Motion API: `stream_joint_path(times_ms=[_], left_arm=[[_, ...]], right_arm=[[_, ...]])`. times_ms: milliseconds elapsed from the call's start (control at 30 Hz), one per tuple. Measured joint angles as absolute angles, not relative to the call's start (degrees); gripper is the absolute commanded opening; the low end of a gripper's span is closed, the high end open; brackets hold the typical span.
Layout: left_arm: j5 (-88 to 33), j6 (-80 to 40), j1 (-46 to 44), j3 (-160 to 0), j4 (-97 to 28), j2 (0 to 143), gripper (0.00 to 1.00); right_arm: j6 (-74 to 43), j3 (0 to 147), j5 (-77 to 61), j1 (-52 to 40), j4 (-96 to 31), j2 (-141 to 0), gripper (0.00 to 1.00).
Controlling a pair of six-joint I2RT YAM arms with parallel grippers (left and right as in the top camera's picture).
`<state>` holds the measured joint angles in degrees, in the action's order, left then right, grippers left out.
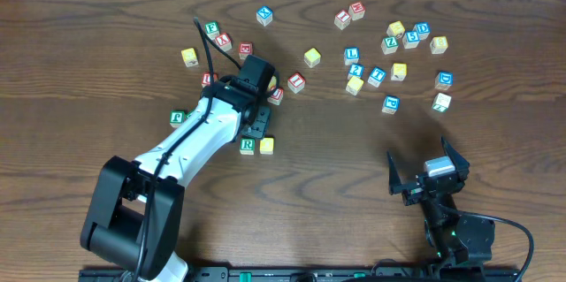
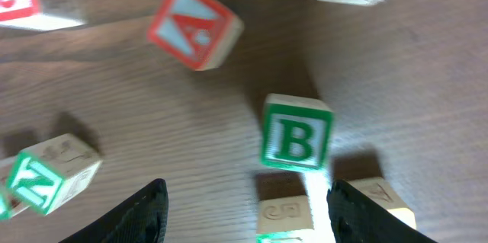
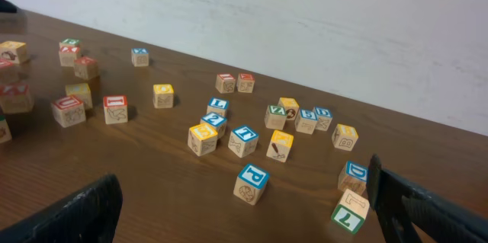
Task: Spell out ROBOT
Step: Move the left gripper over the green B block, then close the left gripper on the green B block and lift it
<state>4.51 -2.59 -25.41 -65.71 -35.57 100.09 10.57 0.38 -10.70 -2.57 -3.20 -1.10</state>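
My left gripper's fingers are above the green B block [image 2: 297, 134], and the block is off-center to the right in the wrist view, so my left gripper will move down and across onto it next.
Lettered wooden blocks are scattered over the brown table [image 1: 336, 185]. My left gripper [image 1: 258, 127] is open and empty, low over the table just behind a green R block [image 1: 248, 145] and a yellow block [image 1: 266, 145]. In the left wrist view the open fingers [image 2: 248, 188] frame a green B block [image 2: 297, 136] just ahead, a carved block [image 2: 284, 212] between them and a yellow block [image 2: 381, 196] by the right finger. The B is hidden under the gripper in the overhead view. My right gripper [image 1: 423, 165] is open and empty at the front right [image 3: 244, 190].
A red A block [image 2: 194, 26] and a green N block [image 2: 46, 178] lie near the left gripper. A blue P block [image 3: 252, 178], blue D block [image 3: 354, 174] and green 7 block [image 3: 349, 212] lie ahead of the right gripper. Several more blocks lie along the back [image 1: 354, 57].
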Motion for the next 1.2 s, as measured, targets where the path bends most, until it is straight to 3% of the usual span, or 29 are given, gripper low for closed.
stream_joint_path(times_ms=[400,533,733,900,967,1200], left_arm=[[2.7,0.7,-25.5,-65.7,-35.7,100.1,0.66],[2.2,1.3,-25.5,-66.4,-36.6,100.9,0.60],[1.4,1.3,-25.5,-73.2,-39.4,109.5,0.61],[1.2,1.3,-25.5,-74.6,-39.6,109.5,0.60],[1.2,1.3,-25.5,-74.7,-39.8,109.5,0.53],[0.7,1.3,-25.5,-74.7,-42.2,109.5,0.52]], right_arm=[[10.6,0.4,-10.7,-2.6,-3.2,-1.1,0.99],[10.5,0.4,-10.7,-2.6,-3.2,-1.1,0.99],[10.6,0.4,-10.7,-2.6,-3.2,-1.1,0.99],[10.6,0.4,-10.7,-2.6,-3.2,-1.1,0.99],[10.6,0.4,-10.7,-2.6,-3.2,-1.1,0.99],[10.6,0.4,-10.7,-2.6,-3.2,-1.1,0.99]])
